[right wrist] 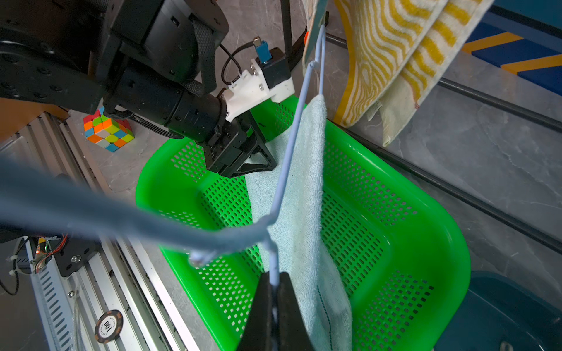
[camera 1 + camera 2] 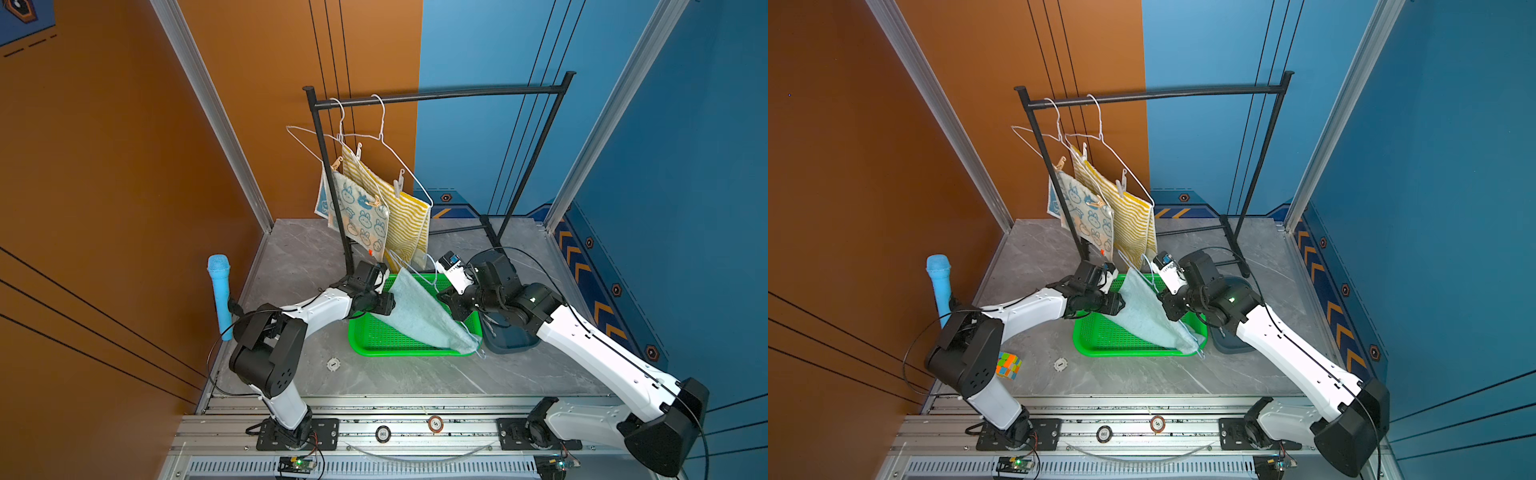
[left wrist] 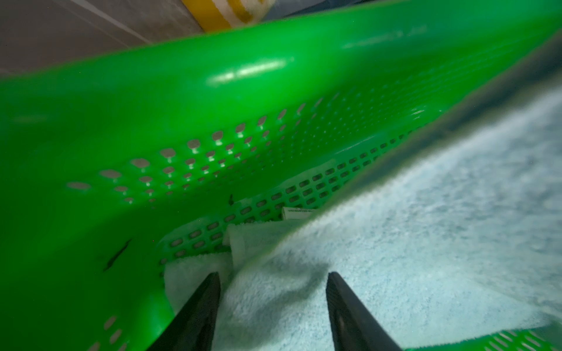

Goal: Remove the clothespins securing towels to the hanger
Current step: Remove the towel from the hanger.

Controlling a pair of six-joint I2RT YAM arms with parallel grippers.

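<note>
My left gripper will gently move its spread fingers outward toward the far rim of the basket and close them, because the blue-green towel's top corner [image 3: 256,279] lies just outward between them.
My right gripper [image 1: 275,275] is shut on the wire of a pale hanger [image 1: 292,146], and the plain blue-green towel [image 2: 419,316] hangs from it, slanting into the green basket [image 2: 361,345]. My left gripper [image 3: 273,278] reaches into the basket at the towel's [image 3: 425,243] left edge. Its jaws stand apart over a fold of terry and pinch nothing. On the rack, the bunny towel [image 2: 361,216] and the striped towel [image 2: 409,220] hang from two wire hangers. Wooden clothespins [image 2: 399,185] [image 2: 337,163] [image 2: 376,203] clip them there.
The black rack [image 2: 436,95] stands at the back of the table. A dark blue bin [image 2: 511,340] sits right of the basket, under my right arm. A blue microphone [image 2: 219,291] stands at the left edge, with a colour cube [image 2: 1008,365] and a chip [image 2: 333,364] in front.
</note>
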